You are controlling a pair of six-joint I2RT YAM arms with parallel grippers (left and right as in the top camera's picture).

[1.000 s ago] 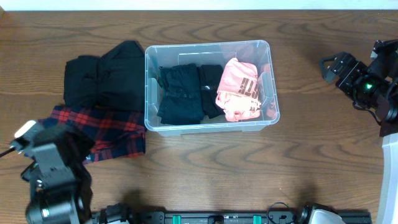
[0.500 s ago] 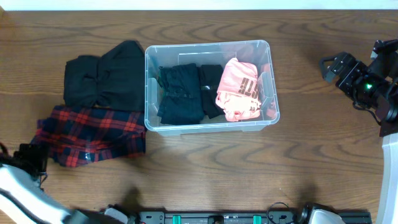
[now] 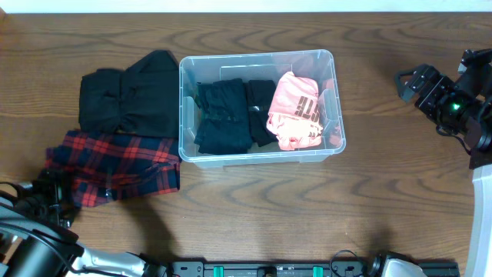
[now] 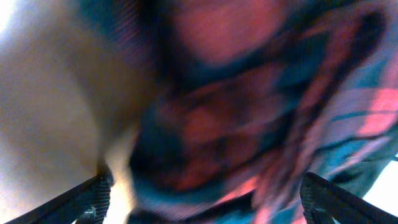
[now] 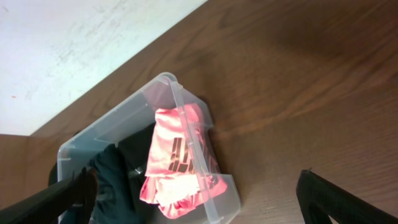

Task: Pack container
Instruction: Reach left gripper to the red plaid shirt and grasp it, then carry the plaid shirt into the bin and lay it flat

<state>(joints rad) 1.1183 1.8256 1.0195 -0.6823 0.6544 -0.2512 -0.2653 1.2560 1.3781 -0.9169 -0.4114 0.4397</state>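
Note:
The plaid garment's end farthest from the tub lies before my left gripper's open fingers, so the gripper moves toward the tub onto that end next.
The container is a clear plastic tub at the table's middle. It holds folded black clothes and a pink garment. It also shows in the right wrist view with the pink garment. A red plaid garment lies left of the tub, and a black garment lies behind it. My left gripper is at the plaid's left edge. It is open, with blurred plaid fabric close in front of its fingers. My right gripper is open and empty, right of the tub.
The wooden table reaches a pale wall at the back. A black rail with fittings runs along the front edge. The right arm's body stands at the far right.
My left arm has swung out of the lower left and come down at the plaid garment's left edge. The plaid's left part now shows. The right arm has not moved.

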